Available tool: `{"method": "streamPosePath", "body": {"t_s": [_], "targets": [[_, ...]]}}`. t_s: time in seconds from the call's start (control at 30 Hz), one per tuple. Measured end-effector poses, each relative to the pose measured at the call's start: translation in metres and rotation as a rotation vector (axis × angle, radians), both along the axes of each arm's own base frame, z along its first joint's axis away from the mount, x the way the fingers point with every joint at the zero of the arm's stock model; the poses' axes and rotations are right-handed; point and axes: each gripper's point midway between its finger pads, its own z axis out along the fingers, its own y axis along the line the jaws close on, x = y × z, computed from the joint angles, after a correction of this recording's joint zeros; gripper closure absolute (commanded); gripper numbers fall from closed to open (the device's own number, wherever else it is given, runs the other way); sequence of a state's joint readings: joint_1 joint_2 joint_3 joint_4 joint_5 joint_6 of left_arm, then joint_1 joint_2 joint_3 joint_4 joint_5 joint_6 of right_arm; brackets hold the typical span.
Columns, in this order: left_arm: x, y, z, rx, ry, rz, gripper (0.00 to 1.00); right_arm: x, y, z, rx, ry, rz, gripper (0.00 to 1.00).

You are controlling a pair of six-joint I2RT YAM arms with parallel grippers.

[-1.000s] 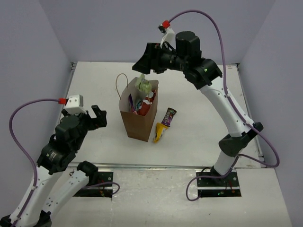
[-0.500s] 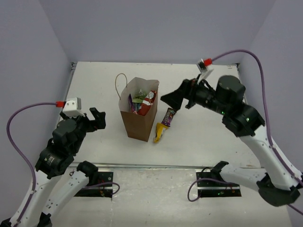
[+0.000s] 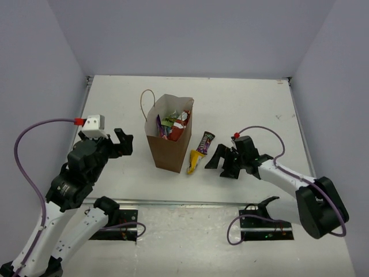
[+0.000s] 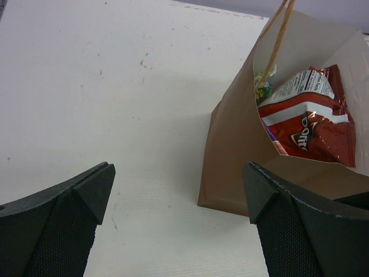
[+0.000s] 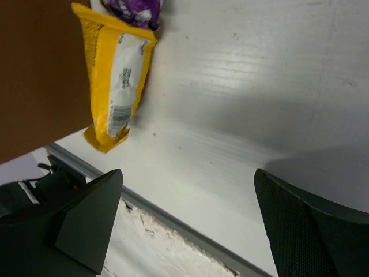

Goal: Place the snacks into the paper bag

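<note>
The yellow packet's other side borders the paper bag (image 3: 169,144), so my right gripper goes left in the top view onto the yellow packet's free long edge (image 3: 199,162) next.
The brown paper bag (image 3: 169,144) stands upright in the middle of the table and holds a red chip bag (image 3: 180,122) with green and purple packets beside it. In the left wrist view the paper bag (image 4: 236,150) shows the red chip bag (image 4: 308,124) inside. A yellow packet (image 3: 195,161) and a dark purple bar (image 3: 206,141) lie on the table just right of the bag. They also show in the right wrist view as the yellow packet (image 5: 118,75) and the purple bar (image 5: 135,10). My right gripper (image 3: 218,161) is open and empty, low beside the yellow packet. My left gripper (image 3: 122,141) is open and empty, left of the bag.
The table's near edge, a metal rail (image 5: 173,216), runs close below the right gripper. The bag's thin loop handle (image 3: 144,101) sticks up at its back left. Bare white table (image 3: 253,109) lies behind and right of the bag.
My right arm has swung down from above the bag to the table, and now lies low with its gripper next to the yellow packet. The green packet it held over the bag now lies inside. The left arm barely moved.
</note>
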State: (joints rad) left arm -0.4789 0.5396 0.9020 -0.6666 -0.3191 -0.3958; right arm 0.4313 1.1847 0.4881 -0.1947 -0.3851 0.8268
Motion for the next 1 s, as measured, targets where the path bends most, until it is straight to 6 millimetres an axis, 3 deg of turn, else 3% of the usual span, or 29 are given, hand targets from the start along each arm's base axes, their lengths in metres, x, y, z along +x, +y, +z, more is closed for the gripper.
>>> {"method": "streamPosePath", "body": {"t_s": [0.07, 0.4, 0.43, 0.47, 0.5, 0.6, 0.7, 0.77, 0.83, 1.0], "targets": [[0.0, 0.001, 0.005, 0.001, -0.017, 0.001, 0.0, 0.002, 0.007, -0.011, 0.018, 0.032, -0.021, 0.01], [-0.004, 0.008, 0.01, 0.005, -0.052, 0.022, 0.0, 0.029, 0.084, -0.009, 0.159, 0.018, 0.008, 0.03], [-0.004, 0.009, 0.011, 0.003, -0.055, 0.023, 0.0, 0.032, 0.092, -0.009, 0.167, 0.016, 0.014, 0.25], [-0.005, 0.009, 0.012, 0.002, -0.059, 0.023, 0.0, 0.036, 0.099, -0.009, 0.172, 0.011, 0.019, 0.56], [-0.005, 0.01, 0.013, 0.001, -0.062, 0.024, 0.0, 0.039, 0.103, -0.013, 0.165, 0.01, 0.017, 1.0], [-0.006, 0.01, 0.013, 0.0, -0.065, 0.026, 0.0, 0.037, 0.103, -0.028, 0.139, 0.049, -0.008, 1.0], [-0.006, 0.01, 0.013, 0.0, -0.065, 0.027, 0.0, 0.027, 0.09, -0.022, 0.13, 0.022, -0.034, 1.0], [-0.006, 0.01, 0.013, 0.0, -0.064, 0.027, 0.0, 0.013, 0.075, -0.006, 0.134, -0.018, -0.048, 1.0], [-0.005, 0.01, 0.012, 0.001, -0.064, 0.027, 0.0, 0.001, 0.064, 0.023, 0.154, -0.093, -0.047, 1.0], [-0.005, 0.01, 0.008, 0.006, -0.054, 0.026, 0.0, -0.023, 0.073, 0.153, 0.289, -0.41, 0.062, 1.0]]}}
